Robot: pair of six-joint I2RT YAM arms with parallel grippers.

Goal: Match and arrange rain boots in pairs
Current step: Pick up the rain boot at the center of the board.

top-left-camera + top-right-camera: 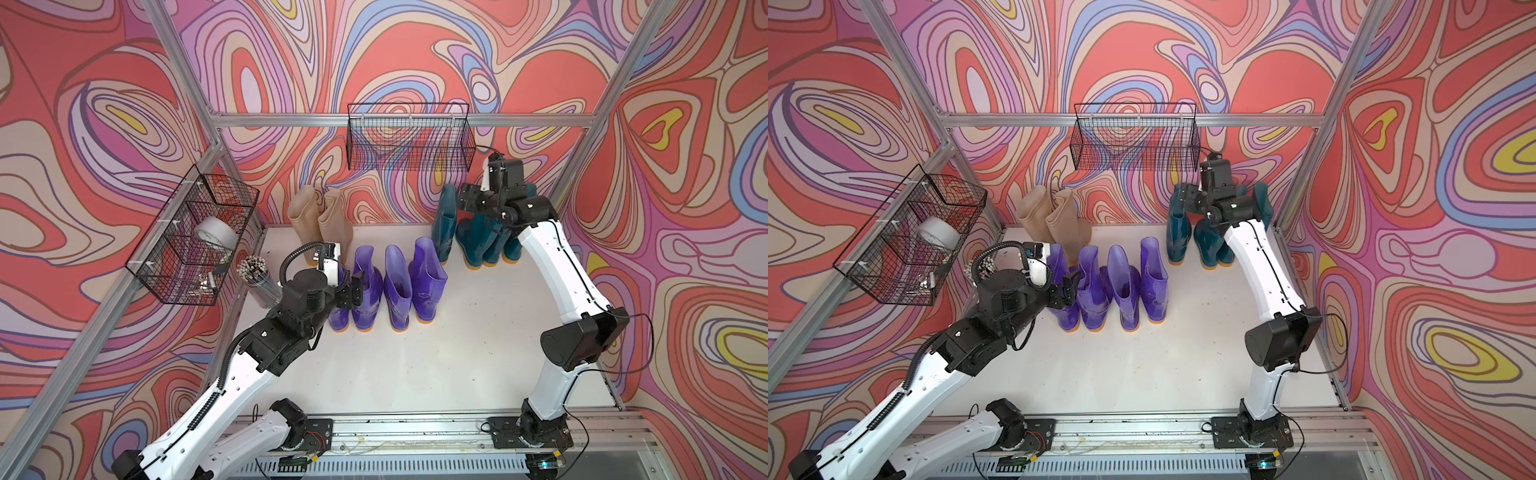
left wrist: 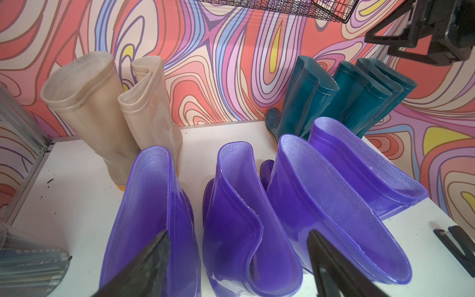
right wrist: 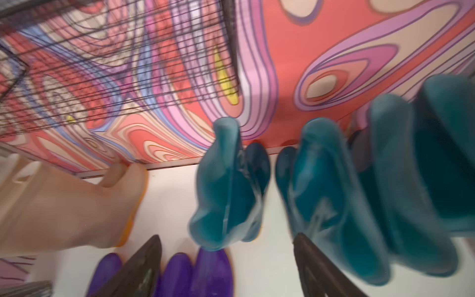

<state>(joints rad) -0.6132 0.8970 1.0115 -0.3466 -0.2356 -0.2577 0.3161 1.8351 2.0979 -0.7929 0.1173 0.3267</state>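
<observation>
Next, my right gripper moves down toward one teal boot, as that boot stands slightly apart from the others. It straddles the near part of its rim [image 1: 450, 213] [image 3: 216, 242] and closes.
Four purple rain boots [image 1: 397, 286] stand upright in a row mid-table. Two beige rain boots [image 1: 320, 218] stand by the back wall, and the teal rain boots [image 1: 484, 239] cluster at the back right, one teal boot [image 1: 445, 224] slightly apart. My left gripper [image 1: 353, 286] is open; in the left wrist view its fingers [image 2: 151, 259] straddle the rim of the second purple boot [image 2: 239, 205] from the left. My right gripper [image 1: 467, 199] hovers open above the teal boots [image 3: 231, 185], holding nothing; its wrist view is blurred.
A black wire basket [image 1: 409, 137] hangs on the middle of the back wall. Another wire basket [image 1: 195, 237] with a tape roll [image 1: 214, 235] hangs at the left, and a cup of sticks [image 1: 255, 278] stands below it. Aluminium frame posts flank the white table [image 1: 457, 353].
</observation>
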